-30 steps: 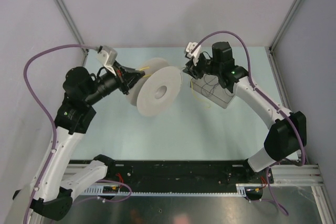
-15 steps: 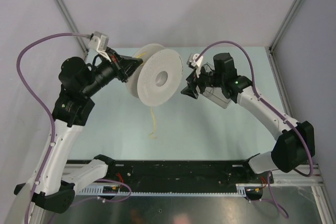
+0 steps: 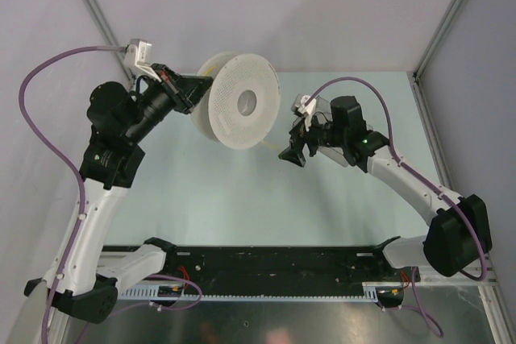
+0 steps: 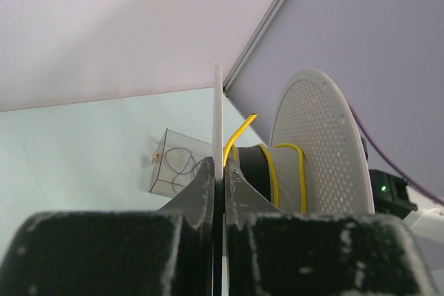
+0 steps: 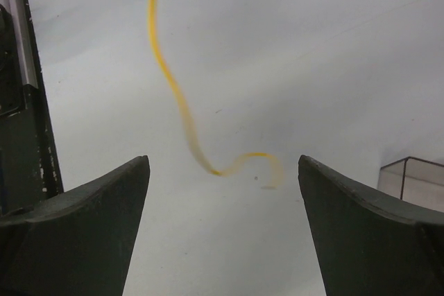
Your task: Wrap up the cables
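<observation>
The yellow cable hangs free at its curled end beyond my open fingers, so my right gripper must move outward, toward the spool, to close just above it.
A white spool is held up above the table, with my left gripper shut on its near flange. In the left wrist view the thin flange edge is pinched in the left gripper, and the yellow cable runs round the grey hub with a short end sticking up. My right gripper is open, to the right of the spool and lower. In the right wrist view the cable's loose curled end dangles free ahead of the right gripper, touching neither finger.
A clear box with dark wires inside stands on the pale green table behind the right arm; its corner shows at the right. A black rail runs along the near edge. Grey walls and metal posts close in the sides.
The left arm has raised the spool up and back to the left. The right gripper has opened, letting go of the cable, and moved down and nearer.
</observation>
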Motion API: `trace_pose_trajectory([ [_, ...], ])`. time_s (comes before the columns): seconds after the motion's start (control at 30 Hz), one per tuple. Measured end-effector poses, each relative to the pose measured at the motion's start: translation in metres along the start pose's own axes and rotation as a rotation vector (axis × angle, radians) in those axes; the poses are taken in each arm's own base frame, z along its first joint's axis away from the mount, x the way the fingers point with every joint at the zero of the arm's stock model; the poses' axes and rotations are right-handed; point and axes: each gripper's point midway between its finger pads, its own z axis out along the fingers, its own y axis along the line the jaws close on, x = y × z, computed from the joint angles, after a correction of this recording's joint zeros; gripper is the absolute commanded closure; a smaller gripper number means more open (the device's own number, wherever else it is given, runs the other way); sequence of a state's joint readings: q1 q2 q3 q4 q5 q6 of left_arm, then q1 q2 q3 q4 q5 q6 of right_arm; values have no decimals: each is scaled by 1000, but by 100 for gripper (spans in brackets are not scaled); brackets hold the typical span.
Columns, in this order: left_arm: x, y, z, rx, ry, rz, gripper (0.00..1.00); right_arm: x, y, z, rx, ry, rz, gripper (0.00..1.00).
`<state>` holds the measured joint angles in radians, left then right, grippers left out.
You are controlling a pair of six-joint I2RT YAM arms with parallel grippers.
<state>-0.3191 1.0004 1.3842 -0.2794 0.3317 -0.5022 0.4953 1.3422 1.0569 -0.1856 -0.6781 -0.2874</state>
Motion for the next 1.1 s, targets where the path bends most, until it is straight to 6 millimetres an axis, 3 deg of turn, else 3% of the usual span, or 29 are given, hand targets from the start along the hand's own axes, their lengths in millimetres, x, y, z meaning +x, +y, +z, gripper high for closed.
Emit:
trace_pose_trajectory([
  [0.3, -7, 1, 21, 13, -7, -45, 100, -19, -31, 4, 81, -93, -79, 6],
  [0.47, -15, 2, 31, 27, -23, -36, 100, -19, -46, 16, 103, -117, -113, 15],
  [0.53, -18, 1, 32, 31, -31, -33, 100, -15, -46, 23, 91, -111, -117, 24],
  [0.77, -31, -2, 30, 42, -64, -19, 100, 7, -32, 45, 18, -59, -93, 69],
  [0.9, -34, 0, 29, 39, -77, -22, 100, 10, -30, 48, 4, -57, -86, 94],
  [1.1, -45, 18, 28, -46, -128, -41, 100, 11, -28, 48, -7, -57, -81, 100],
])
